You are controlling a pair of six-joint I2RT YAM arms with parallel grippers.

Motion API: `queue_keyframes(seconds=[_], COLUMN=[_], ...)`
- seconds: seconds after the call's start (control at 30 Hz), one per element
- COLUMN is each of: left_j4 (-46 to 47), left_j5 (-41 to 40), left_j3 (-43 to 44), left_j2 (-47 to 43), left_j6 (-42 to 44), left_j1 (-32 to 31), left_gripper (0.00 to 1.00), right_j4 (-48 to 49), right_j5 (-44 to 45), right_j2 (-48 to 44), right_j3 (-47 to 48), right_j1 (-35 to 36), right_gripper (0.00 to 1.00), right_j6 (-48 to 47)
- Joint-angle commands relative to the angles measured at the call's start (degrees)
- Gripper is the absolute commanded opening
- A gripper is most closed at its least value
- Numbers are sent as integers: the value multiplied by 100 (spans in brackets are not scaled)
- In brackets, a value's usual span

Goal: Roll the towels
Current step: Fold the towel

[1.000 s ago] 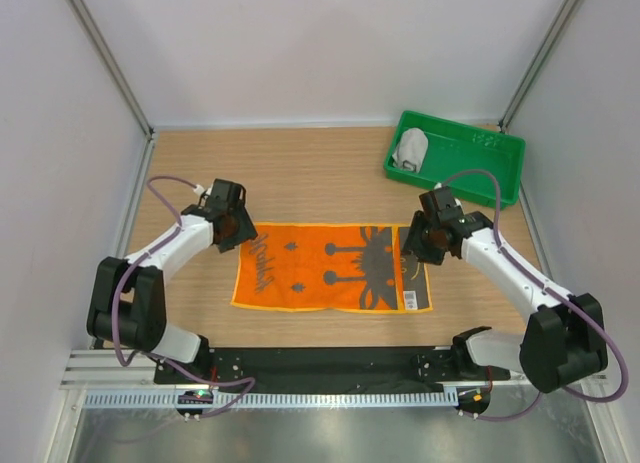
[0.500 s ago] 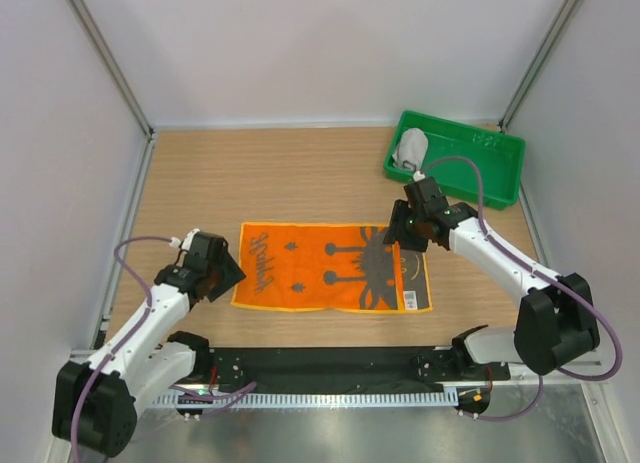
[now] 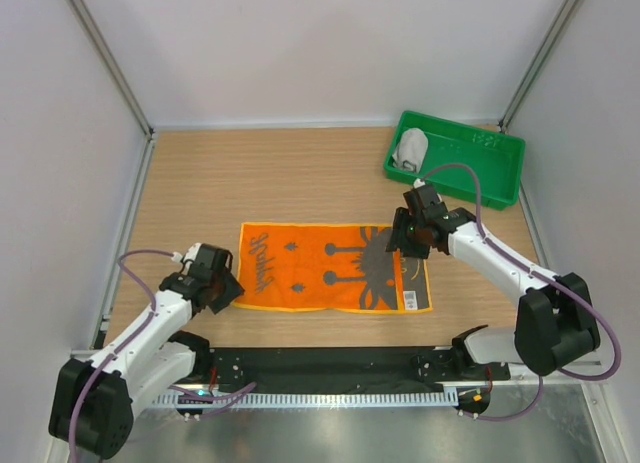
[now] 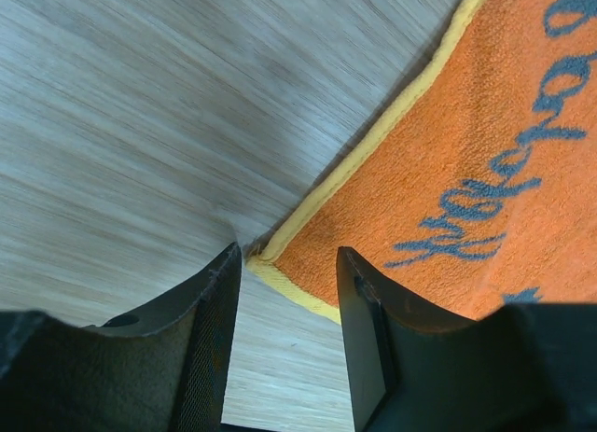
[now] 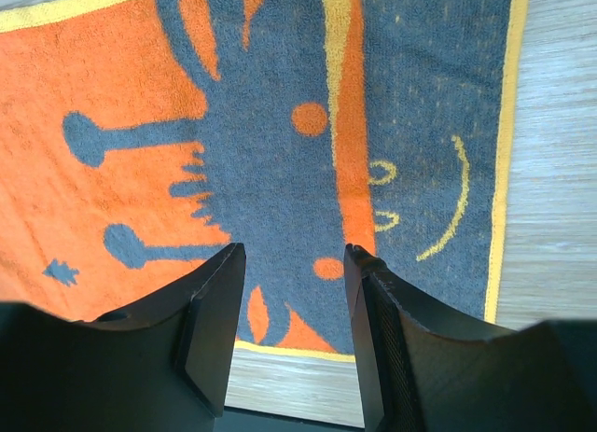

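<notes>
My right gripper will next turn as it moves back and down onto the towel's near corner by the white label (image 3: 430,309), which is below it, toward my base.
The orange and yellow patterned towel (image 3: 330,266) lies flat and spread out on the wooden table. My left gripper (image 3: 228,292) is open, low over its near left corner (image 4: 270,257), one finger on each side of the corner. My right gripper (image 3: 397,238) is open over the towel's far right part, above its grey and orange pattern (image 5: 280,171). The light grey towel (image 3: 411,148) sits rolled up in the green tray (image 3: 490,173) at the back right.
The green tray stands near the right wall. A black rail (image 3: 330,368) runs along the near table edge between the arm bases. A white label (image 3: 409,299) shows at the towel's near right edge.
My left gripper moved from the towel's far left corner down to its near left corner. My right gripper shifted slightly left and inward over the towel's far right part.
</notes>
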Motion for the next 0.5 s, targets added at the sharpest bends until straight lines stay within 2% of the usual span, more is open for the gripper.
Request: queue_keyframes(seconds=[0.0,0.17,0.3,0.47], left_j4=[210,307,351,316], left_j5=[-190,-234,-243,-173], left_j3=[-101,-83,-101,30], left_j2=[164,340,323,191], left_j6=[-126,-135,-135,-56], left_j1=[-153,-242,-268,-277], left_gripper=[46,38,20,6], right_j4=[-45,-230,-327,-713], right_j5=[144,241,337,855], right_j2=[-275,-389,-547,-863], right_j3=[109,214,153,-127], right_j1=[26,26,26,-9], right_gripper=[54,53,54,53], right_j6=[-51,-60,2,335])
